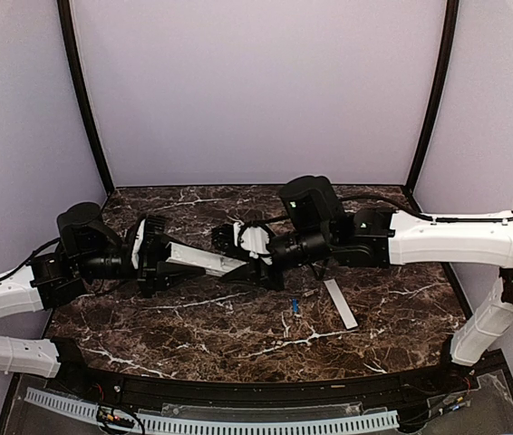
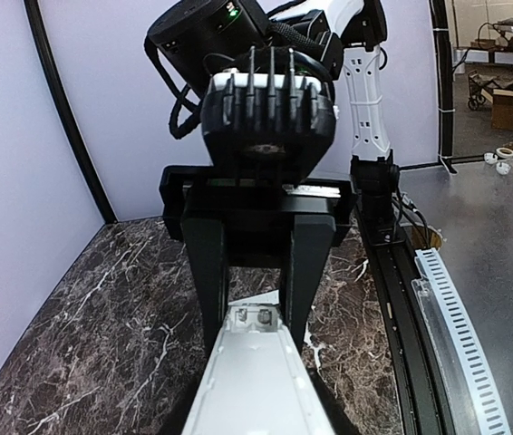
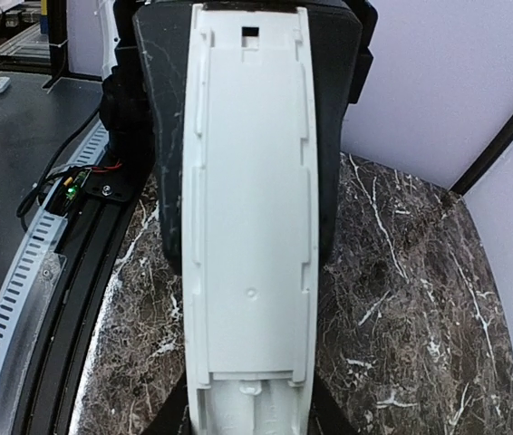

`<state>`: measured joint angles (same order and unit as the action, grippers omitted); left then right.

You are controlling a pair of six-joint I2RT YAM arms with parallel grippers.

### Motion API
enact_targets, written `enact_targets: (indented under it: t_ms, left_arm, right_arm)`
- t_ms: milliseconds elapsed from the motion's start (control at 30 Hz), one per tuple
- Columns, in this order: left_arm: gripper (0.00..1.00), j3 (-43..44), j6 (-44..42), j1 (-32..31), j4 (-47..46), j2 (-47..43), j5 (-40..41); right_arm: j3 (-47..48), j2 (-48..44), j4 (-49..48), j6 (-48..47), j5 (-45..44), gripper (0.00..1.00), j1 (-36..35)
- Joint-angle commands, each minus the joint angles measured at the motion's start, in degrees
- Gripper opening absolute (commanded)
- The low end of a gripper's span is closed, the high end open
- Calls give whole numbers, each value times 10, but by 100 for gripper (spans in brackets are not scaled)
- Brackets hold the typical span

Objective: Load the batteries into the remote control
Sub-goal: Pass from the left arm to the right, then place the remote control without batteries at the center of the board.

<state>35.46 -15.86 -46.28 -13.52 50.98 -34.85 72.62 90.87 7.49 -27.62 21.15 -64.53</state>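
Observation:
Bare marble by the black bar [image 1: 254, 349] lies below the robot's right gripper, so that gripper will tilt its fingers down, lower the remote control toward the black bar and let go of it there.
The white remote control [image 1: 204, 260] is held between both grippers above the table, its back facing up and open. My left gripper [image 1: 161, 256] is shut on one end; my right gripper [image 1: 255, 252] is shut on the other. In the left wrist view the remote [image 2: 255, 381] runs up from the bottom edge to the right gripper's black fingers [image 2: 209, 272], and the metal contacts show at its end. In the right wrist view the remote [image 3: 247, 199] fills the middle. One blue battery [image 1: 293, 308] lies on the table in front of the right gripper.
A thin flat grey-white cover strip [image 1: 340, 304] lies on the dark marble table [image 1: 193, 326] to the right of the battery. Black frame posts stand at the back corners. A black rail with a white slotted strip [image 1: 238, 421] runs along the near edge.

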Motion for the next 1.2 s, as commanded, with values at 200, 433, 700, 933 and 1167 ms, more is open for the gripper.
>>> enact_targets:
  t_ms: [200, 433, 700, 933, 1167]
  left_arm:
    - [56, 1, 20, -1, -9, -9, 35]
    - [99, -24, 56, 0, -65, -96, 143]
    - [99, -37, 54, 0, -92, -125, 272]
    - [99, -25, 47, 0, -69, -111, 298]
    - [99, -25, 43, 0, -65, -110, 302]
  right_arm:
    - [2, -4, 21, 20, -5, 8, -5]
    - [-31, 28, 140, 86, -105, 7, -21]
    - [-9, 128, 264, 155, -172, 12, -67]
    - [8, 176, 294, 159, -173, 17, -78]
    - [10, 198, 307, 151, -166, 30, -78]
